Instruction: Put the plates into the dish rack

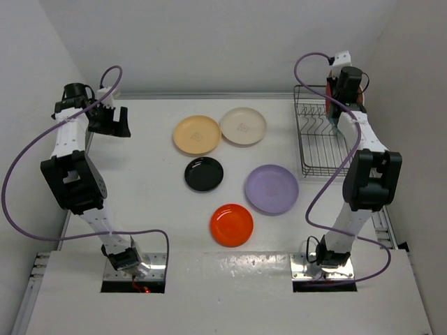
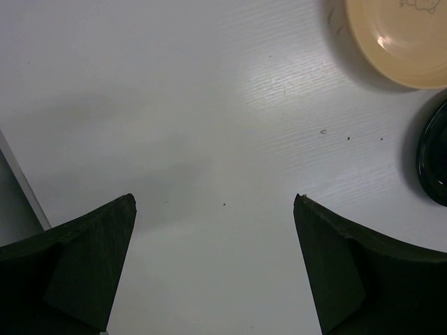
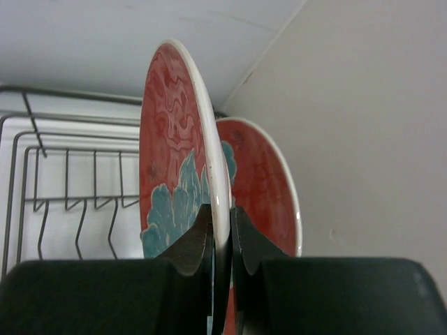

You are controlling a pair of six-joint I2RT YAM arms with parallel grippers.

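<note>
My right gripper should go down toward the second red plate (image 3: pixel 264 187) and let go of the rim there, because that plate stands lower, to its right in the wrist view.
My right gripper (image 3: pixel 222 209) is shut on the rim of a red plate with a teal floral pattern (image 3: pixel 174 160), held upright on edge over the far end of the dark wire dish rack (image 3: pixel 70 174). A second red floral plate (image 3: pixel 262 188) stands right behind it. In the top view the right gripper (image 1: pixel 342 105) is at the rack's (image 1: pixel 302 132) far right end. The yellow-orange (image 1: pixel 197 134), cream (image 1: pixel 243 126), black (image 1: pixel 204 174), lilac (image 1: pixel 272 188) and orange-red (image 1: pixel 232 225) plates lie flat on the table. My left gripper (image 1: pixel 115 122) is open and empty at the far left.
The left wrist view shows bare white table between the open fingers (image 2: pixel 215 199), with the yellow-orange plate (image 2: pixel 401 38) and the black plate's edge (image 2: pixel 436 164) to the right. White walls enclose the table at the back and both sides, close to the rack.
</note>
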